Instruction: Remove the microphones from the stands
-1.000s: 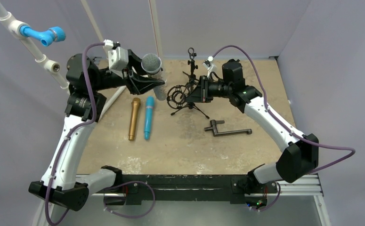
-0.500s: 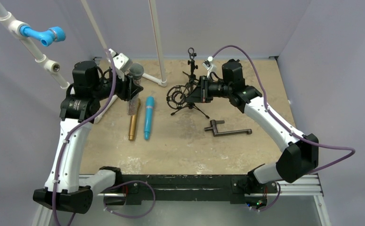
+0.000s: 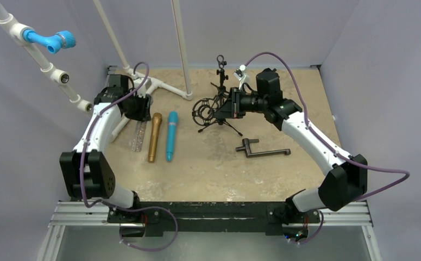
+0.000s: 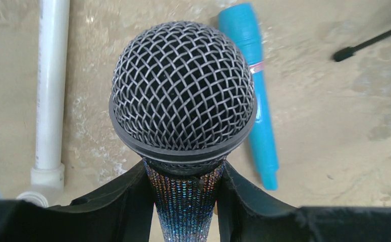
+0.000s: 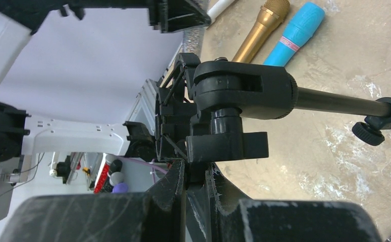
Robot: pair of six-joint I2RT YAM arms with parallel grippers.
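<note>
My left gripper lowers the sequined microphone next and releases it on the bare tabletop (image 3: 132,154) (image 4: 107,156) beside the gold microphone, since that spot lies below the gripper.
My left gripper (image 3: 141,109) is shut on the microphone (image 4: 183,91), just under its silver mesh head, with both fingers pressed on the sequined handle. The glittery handle (image 3: 138,136) slopes down toward the sandy table, left of a gold microphone (image 3: 154,137). Whether it touches the table I cannot tell. The black tripod stand (image 3: 219,111), with its empty round shock mount (image 3: 202,110), is at centre back. My right gripper (image 3: 228,106) is shut on the stand's swivel joint (image 5: 241,91).
A blue microphone (image 3: 171,136) lies beside the gold one. A black lever handle (image 3: 262,151) lies right of centre. A white PVC frame (image 3: 159,84) stands at the back left, one pipe (image 4: 49,85) close to my left gripper. A blue valve (image 3: 50,41) is far left.
My left arm has swung left and down with the microphone, from high beside the stand to low next to the gold microphone. The right arm has not moved.
</note>
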